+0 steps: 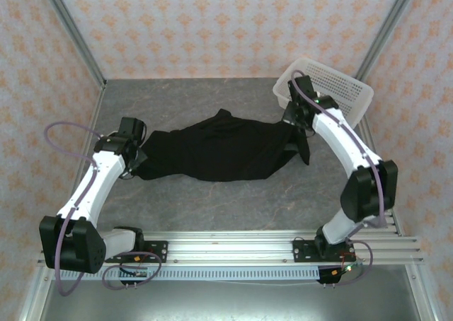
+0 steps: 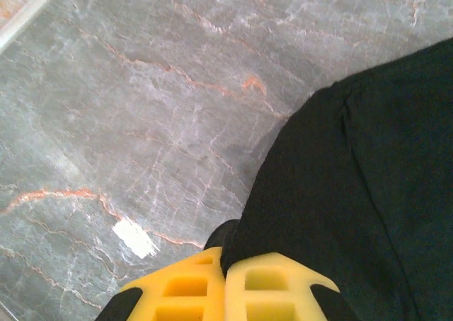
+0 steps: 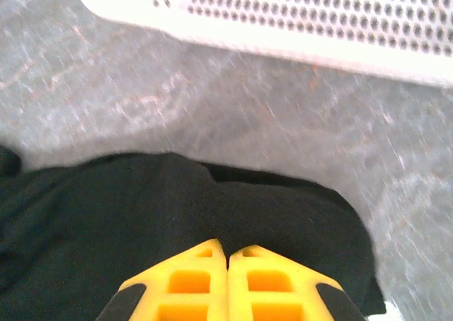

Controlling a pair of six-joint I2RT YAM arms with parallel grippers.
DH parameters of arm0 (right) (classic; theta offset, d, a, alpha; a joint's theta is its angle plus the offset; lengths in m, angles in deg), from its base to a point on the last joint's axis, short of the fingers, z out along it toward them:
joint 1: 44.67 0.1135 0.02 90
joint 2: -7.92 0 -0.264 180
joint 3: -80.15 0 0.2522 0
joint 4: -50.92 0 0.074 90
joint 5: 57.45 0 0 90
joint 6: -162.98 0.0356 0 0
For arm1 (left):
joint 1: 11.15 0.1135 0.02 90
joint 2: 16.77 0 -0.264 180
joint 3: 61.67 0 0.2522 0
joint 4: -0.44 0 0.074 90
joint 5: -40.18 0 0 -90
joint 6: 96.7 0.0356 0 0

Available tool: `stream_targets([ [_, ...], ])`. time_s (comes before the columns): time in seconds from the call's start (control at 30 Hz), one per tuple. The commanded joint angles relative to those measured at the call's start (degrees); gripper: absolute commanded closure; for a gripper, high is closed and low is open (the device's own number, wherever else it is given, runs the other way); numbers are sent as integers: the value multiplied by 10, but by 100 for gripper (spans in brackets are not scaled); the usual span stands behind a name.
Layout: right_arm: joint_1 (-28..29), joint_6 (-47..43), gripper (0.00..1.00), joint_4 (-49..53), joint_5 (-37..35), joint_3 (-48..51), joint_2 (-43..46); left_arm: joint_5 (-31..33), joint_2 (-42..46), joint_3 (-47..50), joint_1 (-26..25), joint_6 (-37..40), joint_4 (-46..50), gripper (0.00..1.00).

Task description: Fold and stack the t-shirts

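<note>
The right gripper first draws the shirt's pinched end near the wall outward beside the basket next, to release it, since the shirt's flap hangs folded.
A black t-shirt (image 1: 219, 150) lies stretched across the middle of the grey table, plain side up, between both arms. My left gripper (image 1: 136, 151) is shut on the shirt's left end; in the left wrist view the yellow fingertips (image 2: 225, 261) pinch the black cloth (image 2: 354, 194), which runs off to the right. My right gripper (image 1: 296, 119) is shut on the shirt's right end, lifted a little, with a flap hanging below it. In the right wrist view its yellow fingertips (image 3: 228, 254) are closed on a fold of the black fabric (image 3: 141, 215).
A white perforated basket (image 1: 331, 91) stands at the back right, just behind the right gripper, and its rim (image 3: 297, 49) shows in the right wrist view. Metal frame posts and patterned walls ring the table. Bare grey marble surface (image 2: 141, 109) lies left of the shirt.
</note>
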Motion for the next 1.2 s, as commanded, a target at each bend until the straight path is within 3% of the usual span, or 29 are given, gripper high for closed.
stream_targets([
  [0.0,0,-20,100,-6,-46,-88,-46,68,9,-31,2,-9,17,100],
  [0.2,0,-25,100,-15,3,-250,-183,112,-5,-71,13,-8,18,100],
  [0.33,1,-38,100,69,110,-435,-341,126,-42,-97,34,-11,17,100],
  [0.43,8,-45,61,230,130,-639,-477,104,-75,-115,46,-14,18,100],
  [0.47,12,-47,52,254,116,-664,-486,97,-82,-119,47,-14,19,100],
  [0.53,21,-49,42,237,92,-599,-440,84,-90,-118,47,-12,17,100],
  [0.63,18,-20,33,110,71,-354,-288,75,-93,-107,47,-9,13,100],
  [0.83,4,35,36,-8,92,-26,-119,62,-83,-89,47,-1,8,100],
  [1.0,-1,43,39,-78,132,76,-109,51,-82,-87,47,2,7,100],
  [1.17,-26,48,41,-126,155,59,-161,44,-85,-92,47,5,5,100],
])
